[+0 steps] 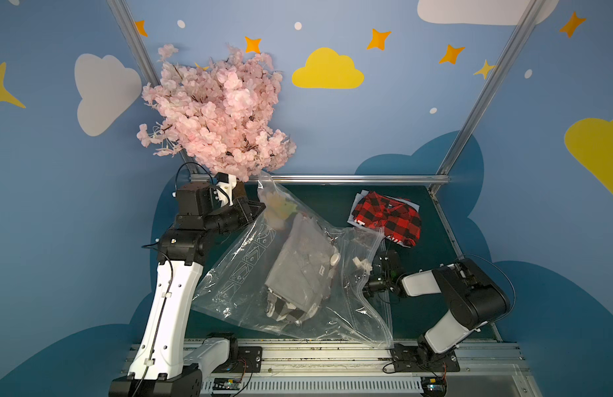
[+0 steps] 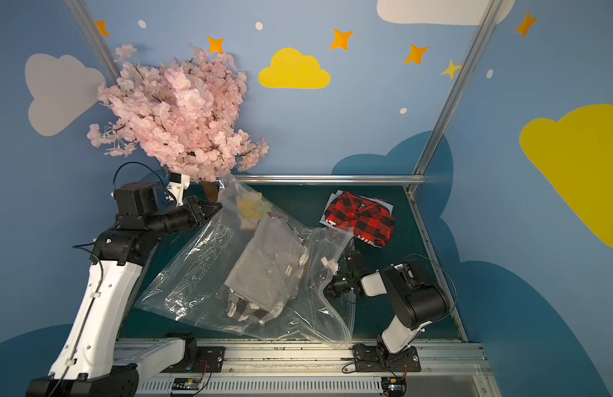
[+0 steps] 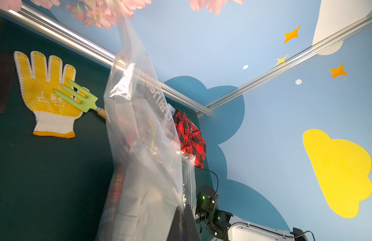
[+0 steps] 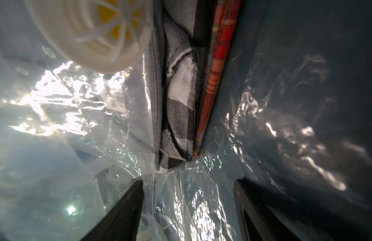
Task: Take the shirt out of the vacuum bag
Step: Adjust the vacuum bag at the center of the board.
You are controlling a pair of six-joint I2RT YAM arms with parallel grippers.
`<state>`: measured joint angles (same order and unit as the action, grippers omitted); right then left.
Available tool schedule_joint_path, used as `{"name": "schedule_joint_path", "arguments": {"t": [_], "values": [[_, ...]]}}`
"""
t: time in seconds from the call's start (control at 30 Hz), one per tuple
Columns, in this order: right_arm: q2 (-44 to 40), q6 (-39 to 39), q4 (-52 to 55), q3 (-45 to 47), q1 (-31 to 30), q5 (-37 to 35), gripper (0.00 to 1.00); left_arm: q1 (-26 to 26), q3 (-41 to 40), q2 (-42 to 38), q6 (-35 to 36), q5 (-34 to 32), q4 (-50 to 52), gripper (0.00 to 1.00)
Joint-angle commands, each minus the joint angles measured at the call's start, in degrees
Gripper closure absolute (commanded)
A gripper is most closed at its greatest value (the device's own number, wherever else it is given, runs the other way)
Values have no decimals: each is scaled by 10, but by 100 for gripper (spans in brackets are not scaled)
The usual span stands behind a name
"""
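Observation:
The robot needs to move its left gripper down next toward the green table near the yellow glove and let go of the lifted edge, since the corner of the bag still hangs above the table.
The clear vacuum bag [image 1: 236,275] lies slanted across the green table, its back corner lifted. My left gripper [image 1: 255,209] is shut on that lifted edge, and the pinch shows in the left wrist view [image 3: 184,210]. Inside the bag a folded grey shirt [image 1: 298,268] lies on top of a black-and-white checked one [image 4: 181,104] and a red tartan one [image 4: 214,83]. The round white valve [image 1: 335,258] sits beside the stack. My right gripper [image 1: 367,269] is at the bag's right side, open, its fingertips [image 4: 139,187] a short way from the stack with loose plastic between them.
A red-and-black plaid shirt [image 1: 387,220] lies outside the bag at the back right. A pink blossom tree [image 1: 215,113] stands at the back left above my left arm. A yellow glove [image 3: 47,94] and a green garden fork [image 3: 80,96] lie behind the bag. An aluminium rail [image 1: 332,178] bounds the table's back.

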<state>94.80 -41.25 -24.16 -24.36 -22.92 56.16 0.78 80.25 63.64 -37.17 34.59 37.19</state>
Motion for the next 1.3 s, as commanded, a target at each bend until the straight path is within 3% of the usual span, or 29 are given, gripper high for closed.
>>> {"name": "schedule_joint_path", "arguments": {"t": [0.0, 0.53, 0.83, 1.03, 1.27], "values": [[8, -3, 73, 28, 5, -101, 29, -2, 31, -20, -6, 20, -45, 97], [-48, 1, 109, 45, 16, -126, 28, -1, 102, -15, -20, 57, -43, 97], [-133, 45, 235, 40, 37, -157, 27, -5, 90, -12, 2, 52, -33, 97], [-212, 81, 359, 18, 52, -194, 26, -33, 28, -6, 39, 13, -16, 97], [-222, 93, 393, 13, 67, -189, 25, -64, -77, 6, 91, -57, -11, 97]]}}
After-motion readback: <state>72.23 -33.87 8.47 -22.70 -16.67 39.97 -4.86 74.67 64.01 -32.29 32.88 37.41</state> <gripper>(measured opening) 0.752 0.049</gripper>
